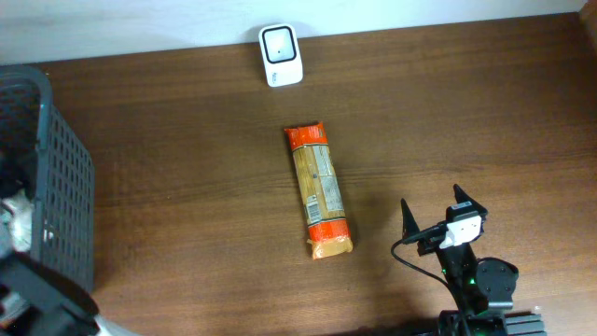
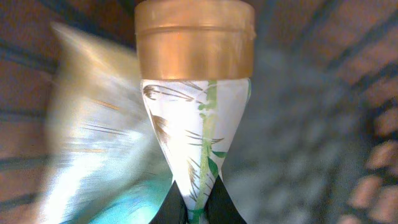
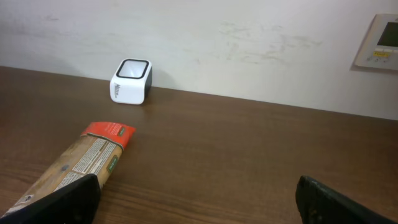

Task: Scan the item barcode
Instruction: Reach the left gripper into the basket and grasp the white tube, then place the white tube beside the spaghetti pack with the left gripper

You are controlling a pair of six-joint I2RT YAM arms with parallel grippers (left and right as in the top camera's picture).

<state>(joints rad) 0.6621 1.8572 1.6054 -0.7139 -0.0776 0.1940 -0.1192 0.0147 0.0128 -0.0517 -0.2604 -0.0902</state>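
My left gripper will next rise above the basket's side, carry the white tube (image 2: 186, 118) to the bare tabletop spot beside the pasta packet, then lower and release it there, as that spot is free.
In the left wrist view my left gripper (image 2: 196, 179) is shut on the narrow bottom end of a white tube (image 2: 186, 118) printed with green bamboo and topped by a gold cap (image 2: 194, 43). The view is blurred. The white barcode scanner (image 1: 281, 54) stands at the table's far edge, also seen in the right wrist view (image 3: 131, 81). A long pasta packet (image 1: 318, 189) with orange ends lies in the middle of the table. My right gripper (image 1: 431, 198) hovers open to the right of the packet's near end, its fingers (image 3: 68, 199) holding nothing.
A dark grid basket (image 1: 56, 177) stands at the left edge of the table. Its blurred wall (image 2: 311, 124) and other pale packets (image 2: 87, 143) surround the held tube. A wall panel (image 3: 379, 40) hangs behind the table.
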